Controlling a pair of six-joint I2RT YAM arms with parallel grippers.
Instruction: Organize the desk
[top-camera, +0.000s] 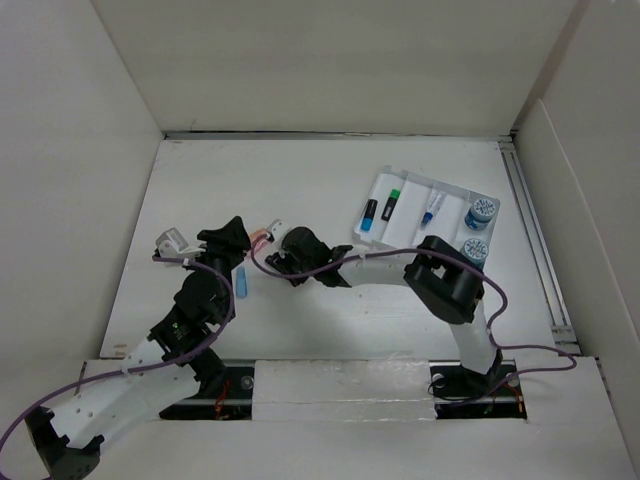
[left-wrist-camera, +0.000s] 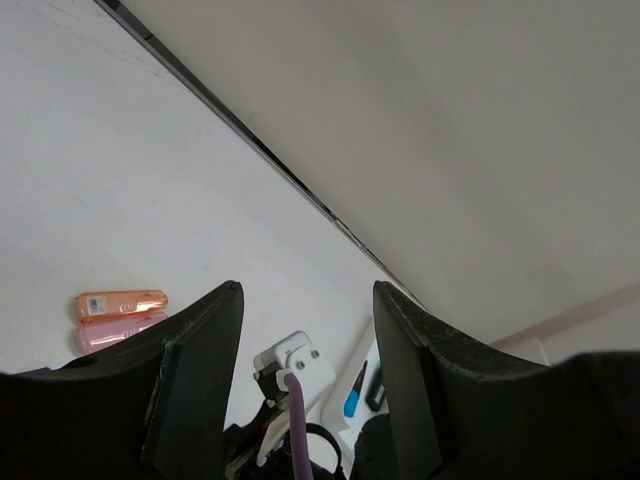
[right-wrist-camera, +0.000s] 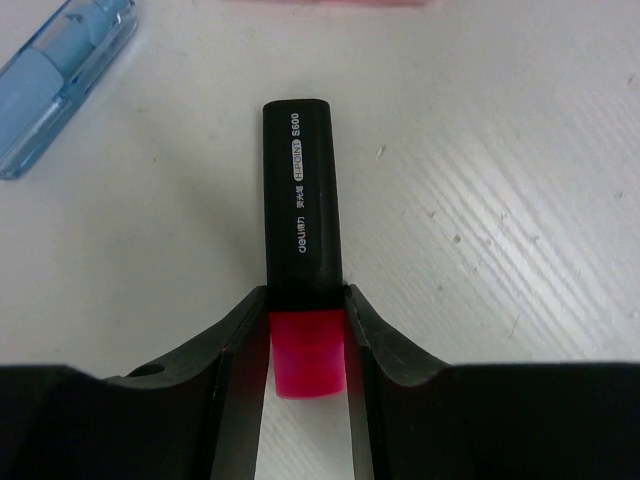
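Next, my right gripper lifts, moves right in the top view and opens above the tray to drop the pink highlighter between them. Blue and green highlighters share one compartment.
The desk (top-camera: 330, 190) is a plain white tabletop between white walls. My right gripper (top-camera: 276, 262) reaches left across its middle. In the right wrist view it (right-wrist-camera: 307, 300) is shut on a black highlighter with a pink cap (right-wrist-camera: 303, 190), gripped where cap and body meet, low over the desk. My left gripper (top-camera: 228, 238) is just left of it, raised and tilted. In the left wrist view it (left-wrist-camera: 308, 290) is open and empty. An orange marker (left-wrist-camera: 120, 303) and a pink one (left-wrist-camera: 112, 337) lie side by side on the desk (left-wrist-camera: 150, 180).
A white compartment tray (top-camera: 455, 195) at back right holds a blue highlighter (top-camera: 368, 215), a green one (top-camera: 391, 202), a pen (top-camera: 432, 208) and two blue-white rolls (top-camera: 481, 211). A pale blue translucent piece (right-wrist-camera: 60, 75) lies near my right gripper.
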